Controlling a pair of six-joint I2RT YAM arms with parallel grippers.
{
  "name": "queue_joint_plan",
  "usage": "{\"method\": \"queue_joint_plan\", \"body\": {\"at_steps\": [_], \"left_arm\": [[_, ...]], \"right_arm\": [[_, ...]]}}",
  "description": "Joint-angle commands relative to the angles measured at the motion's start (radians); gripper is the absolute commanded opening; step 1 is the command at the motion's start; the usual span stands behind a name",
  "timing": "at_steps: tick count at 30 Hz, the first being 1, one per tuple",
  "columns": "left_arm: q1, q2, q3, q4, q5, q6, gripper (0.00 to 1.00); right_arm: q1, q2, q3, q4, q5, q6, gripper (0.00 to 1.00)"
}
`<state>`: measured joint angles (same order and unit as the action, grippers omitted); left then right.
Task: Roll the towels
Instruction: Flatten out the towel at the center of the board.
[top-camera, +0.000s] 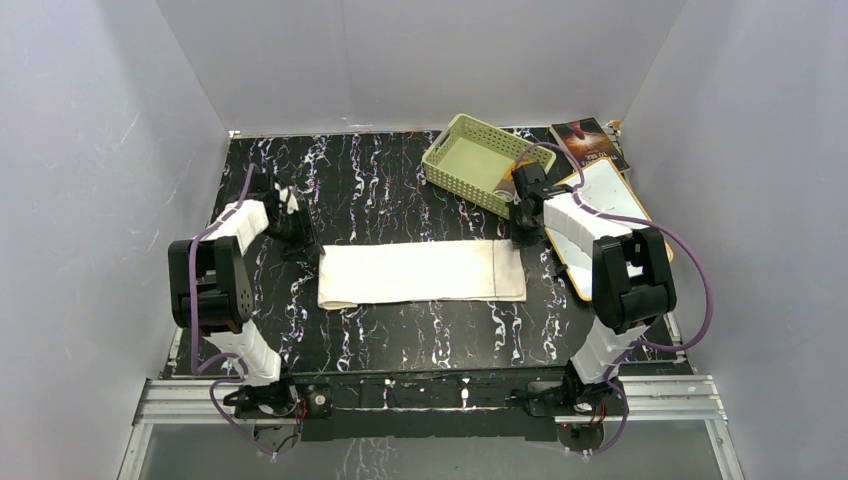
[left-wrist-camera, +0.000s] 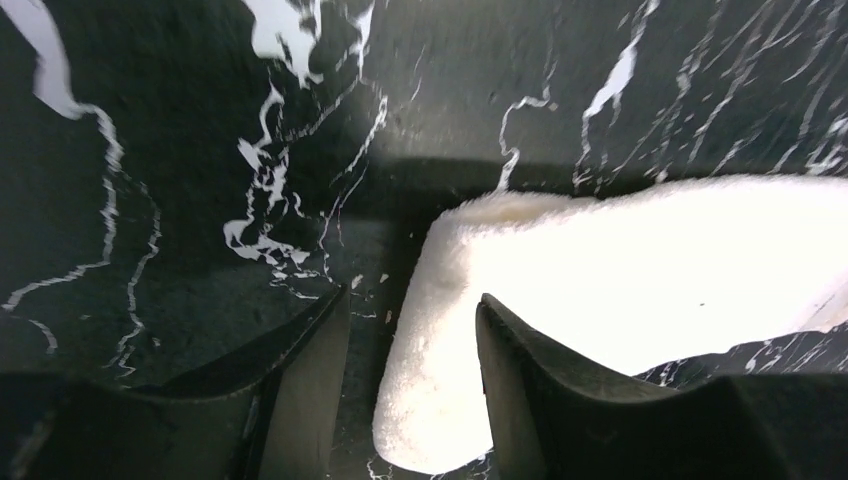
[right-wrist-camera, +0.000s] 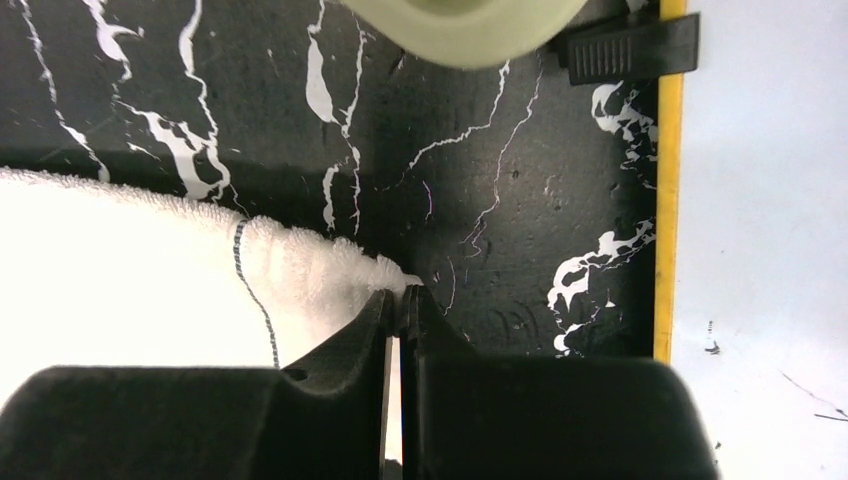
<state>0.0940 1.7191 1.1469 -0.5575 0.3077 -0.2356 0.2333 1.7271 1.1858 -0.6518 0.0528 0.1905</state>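
Observation:
My left gripper comes down toward the right in the top view to the towel's rounded end below my open fingers next, then closes.
The long cream-white towel (top-camera: 420, 272) lies flat across the middle of the black marble table. My left gripper (top-camera: 296, 232) is open at the towel's far left corner; in the left wrist view the towel's rounded left end (left-wrist-camera: 450, 330) lies between the two fingers (left-wrist-camera: 415, 330). My right gripper (top-camera: 520, 234) is at the towel's far right corner. In the right wrist view it (right-wrist-camera: 400, 298) is shut on the towel's corner (right-wrist-camera: 330, 275), pinching its edge. The mustard-yellow and brown towel is partly in view in the basket.
A pale green basket (top-camera: 477, 162) stands at the back right, its rim in the right wrist view (right-wrist-camera: 470, 25). A white board with an orange rim (top-camera: 610, 200) lies at the right (right-wrist-camera: 760, 200). A dark book (top-camera: 588, 140) lies behind it.

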Motion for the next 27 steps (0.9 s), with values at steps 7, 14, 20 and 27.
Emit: {"method": "queue_joint_plan", "body": {"at_steps": [7, 14, 20, 27], "left_arm": [[-0.008, -0.026, -0.107, 0.039, 0.073, -0.008, 0.51], [-0.04, -0.066, -0.211, 0.094, 0.175, -0.059, 0.52], [-0.043, -0.093, -0.311, 0.195, 0.266, -0.138, 0.3], [-0.043, -0.116, -0.214, 0.198, 0.278, -0.173, 0.0]], "right_arm": [[-0.005, -0.023, -0.04, 0.054, -0.046, 0.014, 0.0], [-0.005, -0.028, -0.061, 0.073, -0.074, 0.013, 0.0], [-0.005, -0.028, -0.08, 0.093, -0.101, 0.013, 0.0], [-0.005, -0.049, -0.078, 0.108, -0.114, 0.017, 0.12]]}}
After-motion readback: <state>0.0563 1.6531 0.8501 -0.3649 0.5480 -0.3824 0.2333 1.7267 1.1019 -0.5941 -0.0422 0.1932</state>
